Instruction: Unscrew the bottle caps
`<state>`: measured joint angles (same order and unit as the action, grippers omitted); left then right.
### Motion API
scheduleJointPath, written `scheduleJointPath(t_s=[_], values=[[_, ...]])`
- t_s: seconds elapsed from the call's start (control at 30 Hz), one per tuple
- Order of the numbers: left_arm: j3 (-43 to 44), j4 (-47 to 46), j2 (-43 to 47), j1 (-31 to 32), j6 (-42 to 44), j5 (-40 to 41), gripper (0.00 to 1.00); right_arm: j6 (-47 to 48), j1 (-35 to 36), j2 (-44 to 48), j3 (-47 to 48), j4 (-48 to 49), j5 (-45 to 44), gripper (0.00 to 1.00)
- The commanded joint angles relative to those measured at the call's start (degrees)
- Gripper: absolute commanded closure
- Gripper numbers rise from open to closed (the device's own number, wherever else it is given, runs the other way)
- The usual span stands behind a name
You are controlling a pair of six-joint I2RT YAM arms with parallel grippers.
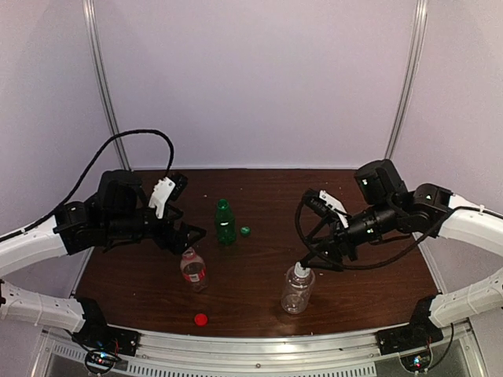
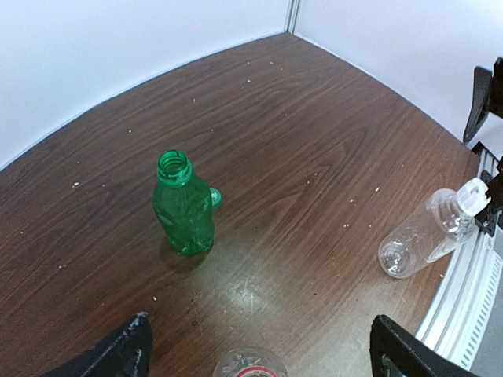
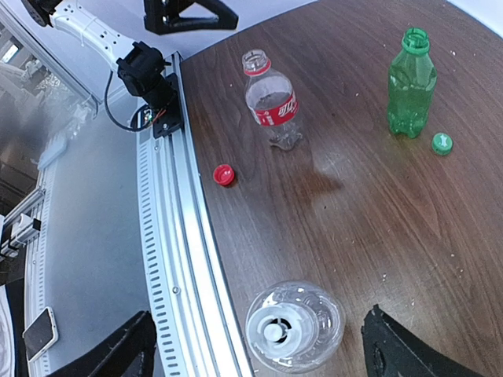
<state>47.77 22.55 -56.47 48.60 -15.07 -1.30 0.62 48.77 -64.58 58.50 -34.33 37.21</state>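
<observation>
I should lower the open fingers of my right gripper around the clear bottle's white cap (image 1: 302, 270) (image 3: 280, 331) next and close them, because the other bottles are uncapped.
The slim green bottle (image 1: 225, 221) (image 2: 183, 206) (image 3: 411, 82) stands open-mouthed, its green cap (image 1: 245, 231) (image 2: 214, 198) (image 3: 442, 143) on the table beside it. The short red-label bottle (image 1: 193, 269) (image 3: 271, 98) is also uncapped; its red cap (image 1: 201, 319) (image 3: 225, 174) lies near the front edge. My left gripper (image 1: 192, 236) (image 2: 259, 330) is open just above that bottle's mouth (image 2: 250, 365). The larger clear bottle (image 1: 298, 287) (image 2: 428, 236) (image 3: 314, 310) still wears its white cap (image 1: 301, 269) (image 2: 474, 194) (image 3: 277, 330). My right gripper (image 1: 318, 259) (image 3: 255, 330) hangs open over it, a finger on each side, not touching.
A slotted metal rail (image 1: 259, 345) (image 3: 169, 236) (image 2: 464, 298) runs along the table's front edge, close to the clear bottle and red cap. White walls enclose the back and sides. A black cable (image 1: 141, 137) loops over the left arm.
</observation>
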Motion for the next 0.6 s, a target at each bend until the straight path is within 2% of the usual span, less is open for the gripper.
scheduleJointPath(t_s=[0.0, 0.2, 0.57], values=[[3.21, -7.0, -2.13, 0.35, -3.15, -0.14, 0.02, -0.62, 1.35, 0.67, -2.15, -2.04, -3.75, 0.1], [3.78, -11.42, -4.07, 0.19, -6.94, 1.96, 0.02, -0.62, 2.47, 0.64, -4.14, -1.45, -6.63, 0.16], [5.95, -9.51, -6.27, -0.74, -8.22, 7.19, 0.02, -0.49, 5.76, -2.7, -3.83, -0.58, -13.36, 0.22]])
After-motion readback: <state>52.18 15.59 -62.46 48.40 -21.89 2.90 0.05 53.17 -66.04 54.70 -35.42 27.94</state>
